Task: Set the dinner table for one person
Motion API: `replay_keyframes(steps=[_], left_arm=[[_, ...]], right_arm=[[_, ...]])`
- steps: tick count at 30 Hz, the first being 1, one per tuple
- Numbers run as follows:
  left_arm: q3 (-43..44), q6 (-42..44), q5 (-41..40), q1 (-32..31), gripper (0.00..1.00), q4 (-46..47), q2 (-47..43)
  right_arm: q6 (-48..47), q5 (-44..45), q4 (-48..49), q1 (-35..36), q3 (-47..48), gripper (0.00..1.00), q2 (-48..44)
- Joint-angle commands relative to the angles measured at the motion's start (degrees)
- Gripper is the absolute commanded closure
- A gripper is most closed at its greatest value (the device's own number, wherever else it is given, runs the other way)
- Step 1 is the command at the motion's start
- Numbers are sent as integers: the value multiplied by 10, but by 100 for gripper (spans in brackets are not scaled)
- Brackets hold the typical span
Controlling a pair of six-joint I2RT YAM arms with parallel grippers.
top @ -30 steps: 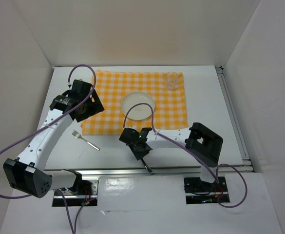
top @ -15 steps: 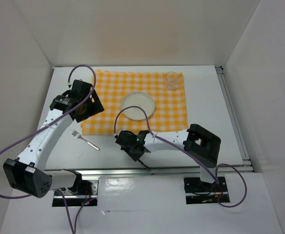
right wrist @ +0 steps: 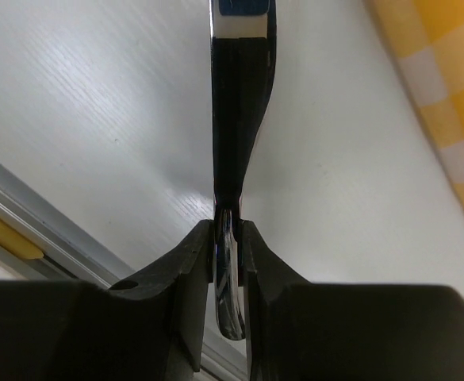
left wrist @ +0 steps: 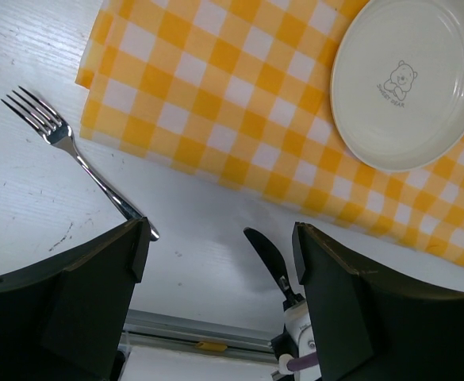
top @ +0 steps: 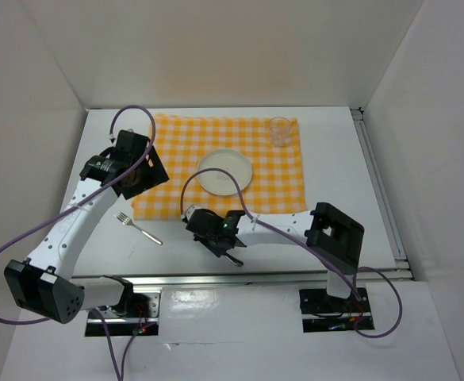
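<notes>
The bare cloth beside the plate is outward of my right gripper and to its right in the top view, so I should swing there, turn the knife and release.
My right gripper is shut on the handle end of a metal knife. The knife's blade points out over the white dinner table, just near of the yellow-and-white checked cloth. A cream plate lies on the middle of the cloth. A clear glass stands at the cloth's far right corner. A fork lies on the table off the cloth's near left corner. My left gripper hangs open and empty above the cloth's left edge.
A metal rail runs along the table's near edge, close in front of the knife. Another rail borders the right side. White walls enclose the table at the back and both sides.
My right gripper has carried the knife a little to the left and away from the near rail. The left arm has stayed where it was.
</notes>
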Motion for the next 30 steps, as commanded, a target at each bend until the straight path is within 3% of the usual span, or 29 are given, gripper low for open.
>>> replay_keyframes(steps=[1,4,11,22,30], left_arm=[[16,6,-9,3,10,1,-17],[22,6,-14,3,10,-6,-17],[28,6,-19,3,10,-6,-17],[22,1,-19,8,10,-6,-12],[17,-12,-25,8,10,-11,-12]], right_arm=[[-17,37,-4,-1,40,100,-49],[-17,49,-17,-7,47,100,-64],[-5,42,-40,-98,74,100,-102],[37,-16,-83,-342,112,100,-81],[56,-87,-46,-476,133,100,-19]])
